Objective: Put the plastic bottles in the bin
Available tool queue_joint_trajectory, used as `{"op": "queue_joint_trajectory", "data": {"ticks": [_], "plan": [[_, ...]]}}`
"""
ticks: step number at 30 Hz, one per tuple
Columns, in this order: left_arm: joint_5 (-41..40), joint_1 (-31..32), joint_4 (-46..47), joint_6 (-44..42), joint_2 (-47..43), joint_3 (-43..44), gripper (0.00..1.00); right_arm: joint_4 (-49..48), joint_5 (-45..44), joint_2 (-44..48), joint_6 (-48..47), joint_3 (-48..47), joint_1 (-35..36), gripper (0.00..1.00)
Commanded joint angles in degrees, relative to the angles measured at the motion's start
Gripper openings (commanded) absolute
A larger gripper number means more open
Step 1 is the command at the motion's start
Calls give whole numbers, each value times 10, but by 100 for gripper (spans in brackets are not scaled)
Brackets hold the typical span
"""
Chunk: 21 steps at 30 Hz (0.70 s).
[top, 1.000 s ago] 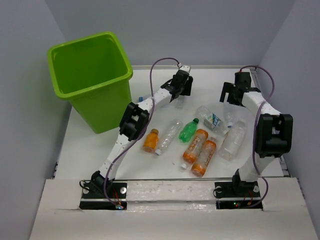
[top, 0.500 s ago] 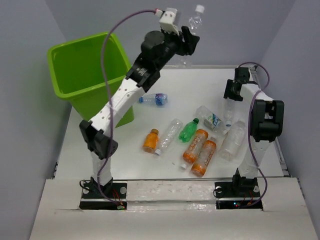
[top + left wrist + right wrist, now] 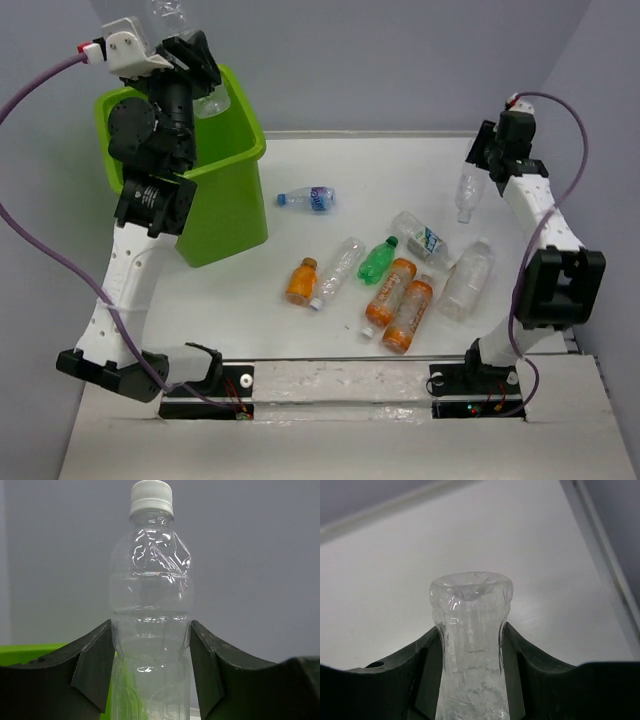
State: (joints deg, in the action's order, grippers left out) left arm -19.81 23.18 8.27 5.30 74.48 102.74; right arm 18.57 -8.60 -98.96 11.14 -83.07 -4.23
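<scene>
My left gripper moves down toward the lime-green bin's open top (image 3: 222,136) next and releases the clear plastic bottle (image 3: 168,14) there. The bottle is still held high above the bin's rim.
My left gripper (image 3: 193,58) (image 3: 150,630) is raised over the lime-green bin (image 3: 228,215) and is shut on a clear plastic bottle (image 3: 150,595) (image 3: 168,14) with a white cap. My right gripper (image 3: 477,168) (image 3: 470,635) is shut on another clear bottle (image 3: 470,630) (image 3: 467,192), held above the table's back right. On the table lie a blue-labelled bottle (image 3: 308,199), a green one (image 3: 377,259), three orange-drink bottles (image 3: 301,281) (image 3: 391,291) (image 3: 408,315) and clear ones (image 3: 338,272) (image 3: 420,237) (image 3: 467,278).
The bin stands at the table's back left corner against the grey wall. The loose bottles cluster in the middle and right of the white table (image 3: 330,160). A raised rail (image 3: 350,375) runs along the near edge between the arm bases.
The left arm swung its clear bottle from above the table's back to over the bin. The right gripper closed on a clear bottle and raised it off the table.
</scene>
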Motion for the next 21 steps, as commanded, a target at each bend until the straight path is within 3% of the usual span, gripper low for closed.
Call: {"op": "queue_joint_trajectory", "data": {"ticks": [1,5,8,12,13,21], "plan": [[-61,-81,37,16,6,-81,40,-90,27,154,26,-3,39,34],[-72,-130,52,65,8,-151,40,-107,48,248,41,-5,107,34],[-103,-140,59,71,8,-202,45,-114,58,264,51,-38,170,34],[-98,-156,35,109,0,-219,93,-126,82,249,60,-105,257,34],[-82,-156,38,120,-8,-227,98,-127,79,230,55,-139,277,34],[97,-155,-20,183,-100,-201,99,-157,113,81,40,-364,420,33]]}}
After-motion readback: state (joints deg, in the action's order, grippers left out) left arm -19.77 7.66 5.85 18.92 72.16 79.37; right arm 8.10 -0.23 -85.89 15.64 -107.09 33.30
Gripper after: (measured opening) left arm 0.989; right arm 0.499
